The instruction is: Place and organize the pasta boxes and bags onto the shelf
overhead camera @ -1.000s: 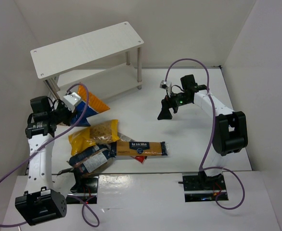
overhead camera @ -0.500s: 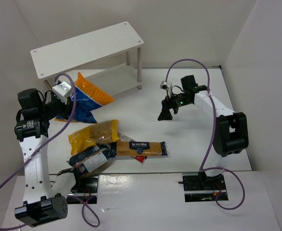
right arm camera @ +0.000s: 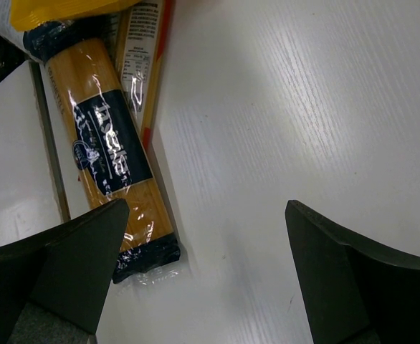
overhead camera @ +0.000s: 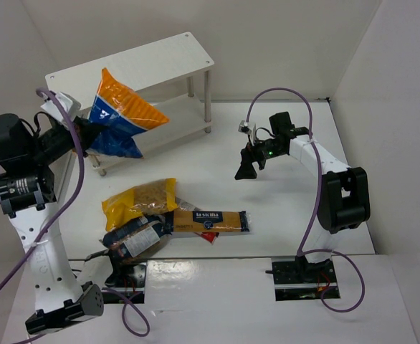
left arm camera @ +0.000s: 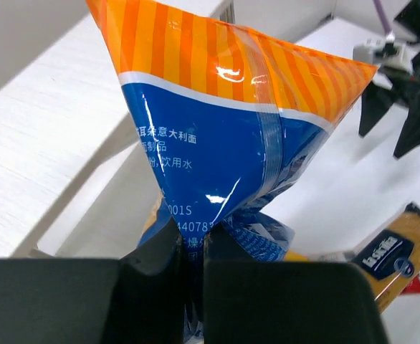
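Note:
My left gripper rises outward, left in the top view, next, then lowers to release the blue bag [overhead camera: 120,118], since the top board's closest end [overhead camera: 72,78] is empty.
My left gripper [overhead camera: 87,136] is shut on the lower blue end of the blue bag [overhead camera: 120,118], whose orange end points up, in the air in front of the shelf [overhead camera: 145,61] at about top-board height. In the left wrist view the fingers [left arm camera: 160,251] pinch the bag [left arm camera: 224,143] with the white shelf board [left arm camera: 31,136] behind it. The yellow-orange pasta box [overhead camera: 210,221], the yellow bag [overhead camera: 138,199] and the dark bag [overhead camera: 132,238] lie on the table. My right gripper [overhead camera: 247,166] hovers open above the table, holding nothing; the pasta box [right arm camera: 106,143] lies to its left.
White walls close in the table on the left, back and right. The shelf's lower board [overhead camera: 174,115] and thin metal legs [overhead camera: 208,100] stand at the back left. Purple cables loop over both arms.
My left arm has lifted the blue bag up off the table and swung it back and left, from beside the shelf leg to top-board height. The right arm has not moved.

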